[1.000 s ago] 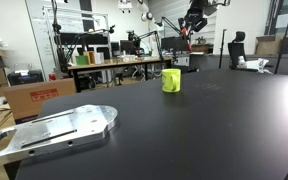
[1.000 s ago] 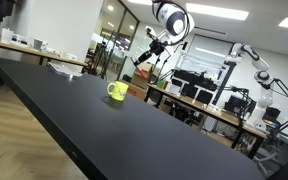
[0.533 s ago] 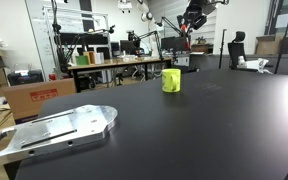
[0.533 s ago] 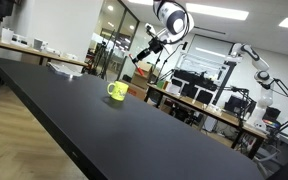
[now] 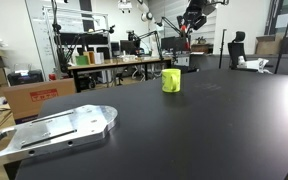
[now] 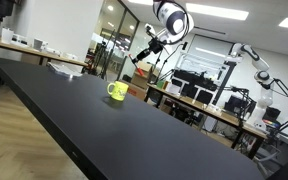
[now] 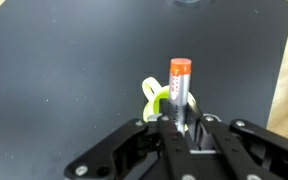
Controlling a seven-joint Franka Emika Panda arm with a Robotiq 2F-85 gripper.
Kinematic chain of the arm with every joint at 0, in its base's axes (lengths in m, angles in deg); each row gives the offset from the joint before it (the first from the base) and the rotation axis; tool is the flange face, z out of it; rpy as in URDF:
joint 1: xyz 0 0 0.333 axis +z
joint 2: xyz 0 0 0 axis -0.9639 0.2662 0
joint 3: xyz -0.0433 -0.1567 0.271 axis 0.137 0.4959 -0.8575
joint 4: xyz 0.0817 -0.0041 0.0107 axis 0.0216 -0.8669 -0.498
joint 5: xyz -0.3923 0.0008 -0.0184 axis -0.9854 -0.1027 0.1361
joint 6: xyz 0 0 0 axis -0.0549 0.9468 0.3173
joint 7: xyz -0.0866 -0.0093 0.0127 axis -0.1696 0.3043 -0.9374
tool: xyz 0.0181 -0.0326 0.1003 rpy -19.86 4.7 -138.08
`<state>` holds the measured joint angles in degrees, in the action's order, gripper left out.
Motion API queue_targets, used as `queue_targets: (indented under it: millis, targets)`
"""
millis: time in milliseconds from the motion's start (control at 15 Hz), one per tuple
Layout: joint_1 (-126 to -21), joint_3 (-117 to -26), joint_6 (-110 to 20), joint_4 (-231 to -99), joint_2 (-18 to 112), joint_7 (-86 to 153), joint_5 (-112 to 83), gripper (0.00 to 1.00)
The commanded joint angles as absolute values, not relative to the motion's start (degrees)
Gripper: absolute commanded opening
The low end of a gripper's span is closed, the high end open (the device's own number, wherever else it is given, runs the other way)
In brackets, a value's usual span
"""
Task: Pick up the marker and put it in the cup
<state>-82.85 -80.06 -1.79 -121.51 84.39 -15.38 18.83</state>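
The gripper brings the marker's end with the cap down into the open top of the yellow-green cup next, before it opens.
My gripper is shut on the marker, a grey stick with a red-orange cap that points away from the jaws. The yellow-green cup lies right below and behind the marker on the black table, partly hidden by it. In both exterior views the gripper hangs high above the table, well above the cup. The cup stands upright, with a handle on its side. In the exterior views the marker shows as a small red stick at the jaws.
A flat metal plate lies on the near left part of the table. Cardboard boxes and lab desks stand beyond the table edge. Another white robot arm stands in the background.
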Motion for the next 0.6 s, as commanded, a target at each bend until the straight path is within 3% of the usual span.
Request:
queue_targets:
  millis: [0, 533]
  targets:
    - [-82.87, -81.54, -1.92, -118.89, 86.40, -15.68, 20.80, 0.05]
    - [-80.94, -83.84, -0.31, -112.25, 95.31, -18.16, 24.63, 0.05]
